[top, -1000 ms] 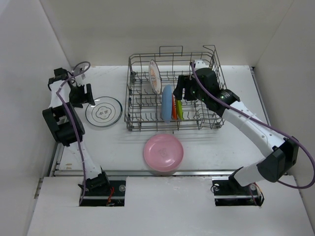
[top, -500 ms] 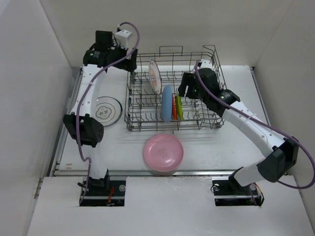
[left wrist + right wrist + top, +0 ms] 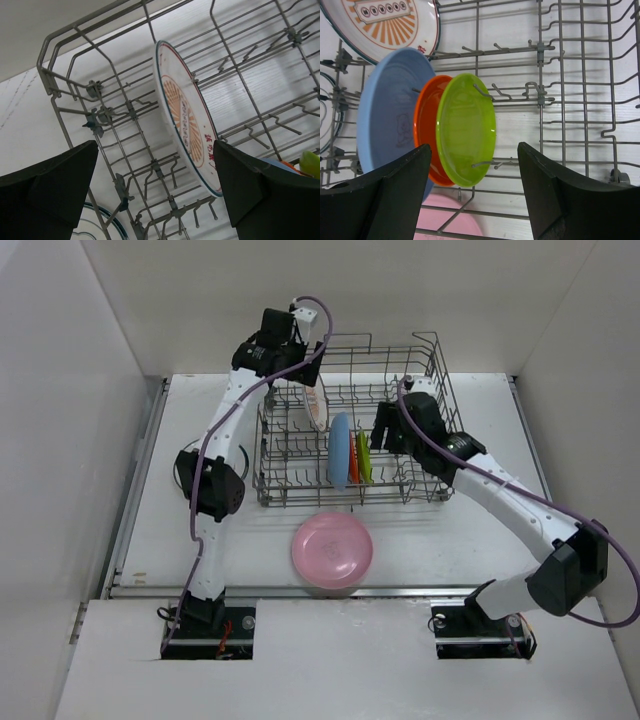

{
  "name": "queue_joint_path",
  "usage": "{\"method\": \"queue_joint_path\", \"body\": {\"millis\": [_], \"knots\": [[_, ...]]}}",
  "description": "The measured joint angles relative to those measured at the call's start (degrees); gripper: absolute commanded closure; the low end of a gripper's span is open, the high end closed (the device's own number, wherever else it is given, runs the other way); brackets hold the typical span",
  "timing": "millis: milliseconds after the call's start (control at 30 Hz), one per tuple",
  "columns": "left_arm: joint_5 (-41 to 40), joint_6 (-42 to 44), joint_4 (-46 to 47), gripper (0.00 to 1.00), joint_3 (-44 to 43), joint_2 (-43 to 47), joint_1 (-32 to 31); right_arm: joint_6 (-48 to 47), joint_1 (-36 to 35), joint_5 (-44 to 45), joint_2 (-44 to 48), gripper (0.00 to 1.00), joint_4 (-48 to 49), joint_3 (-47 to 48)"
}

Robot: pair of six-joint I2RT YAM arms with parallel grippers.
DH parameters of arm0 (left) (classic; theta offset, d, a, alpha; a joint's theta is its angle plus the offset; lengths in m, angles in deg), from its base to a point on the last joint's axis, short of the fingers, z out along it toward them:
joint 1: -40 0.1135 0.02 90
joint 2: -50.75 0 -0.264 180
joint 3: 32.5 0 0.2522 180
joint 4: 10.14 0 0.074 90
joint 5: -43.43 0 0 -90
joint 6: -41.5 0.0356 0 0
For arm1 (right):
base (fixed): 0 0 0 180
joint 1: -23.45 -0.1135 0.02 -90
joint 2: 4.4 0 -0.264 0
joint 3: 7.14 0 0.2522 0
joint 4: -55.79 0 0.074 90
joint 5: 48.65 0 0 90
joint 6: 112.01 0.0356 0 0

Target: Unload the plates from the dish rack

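My left gripper lowers over the plate's rim next and closes, since the sunburst plate's upper rim (image 3: pixel 312 398) (image 3: pixel 184 151) stands below, already lined up between the open fingers.
The grey wire dish rack (image 3: pixel 400 500) holds a white sunburst plate (image 3: pixel 317 410) (image 3: pixel 187 120) upright at its back left. Blue (image 3: pixel 339 450) (image 3: pixel 390 120), orange (image 3: pixel 353 462) (image 3: pixel 426 135) and lime green (image 3: pixel 364 458) (image 3: pixel 467 130) plates stand side by side in the middle. A pink plate (image 3: pixel 332 549) lies flat on the table in front. My left gripper (image 3: pixel 297 370) (image 3: pixel 155 155) hangs open above the sunburst plate. My right gripper (image 3: pixel 383 430) (image 3: pixel 474 150) is open above the rack, with the lime green plate framed between its fingers, untouched.
A white plate with a dark rim (image 3: pixel 183 462) (image 3: pixel 95 227) lies on the table left of the rack, mostly hidden by my left arm's elbow. Upright tines and tall wire sides stand below both grippers. White walls close in the table on three sides.
My left arm has swung from the table's left side, over the flat plate, up to the rack's back left corner, and its jaws opened wider. The right gripper edged closer to the lime green plate.
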Motion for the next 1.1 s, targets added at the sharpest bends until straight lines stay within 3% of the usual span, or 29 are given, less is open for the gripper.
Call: {"method": "queue_joint_path", "body": {"millis": [67, 167, 200, 233, 467, 500, 600, 800, 1100], "knots": [[-1.4, -0.5, -0.3, 0.03, 0.0, -0.5, 0.1, -0.2, 0.0, -0.1, 0.0, 0.24, 0.2, -0.7], [-2.0, -1.0, -1.2, 0.14, 0.0, -1.1, 0.4, -0.2, 0.0, -0.4, 0.0, 0.24, 0.2, -1.3], [-2.0, -1.0, -1.6, 0.20, 0.0, -1.3, 0.3, -0.3, 0.0, -0.6, 0.0, 0.24, 0.2, -1.4], [-2.0, -1.0, -2.0, 0.35, 0.0, -1.7, 0.3, -0.4, 0.0, -0.7, 0.0, 0.24, 0.3, -1.4], [-0.1, -1.7, -3.5, 0.69, 0.0, -4.7, -1.1, -0.9, 0.0, -1.1, 0.0, 0.24, 0.4, -2.0], [0.3, -1.7, -3.6, 0.82, 0.0, -4.9, -1.3, -1.0, 0.0, -1.1, 0.0, 0.24, 0.4, -2.0], [-2.0, -4.5, -2.2, 1.00, 0.0, -4.9, -1.5, -1.3, 0.0, -1.4, 0.0, 0.24, 0.4, -2.1], [-5.9, -4.4, -0.5, 1.00, 0.0, -4.9, 0.1, -1.6, 0.0, -1.6, 0.0, 0.24, 0.4, -2.1], [-13.4, -3.4, -0.1, 1.00, -0.3, -3.7, -3.5, -1.6, 0.0, -1.1, 1.5, 0.24, 0.4, -2.6]]}}
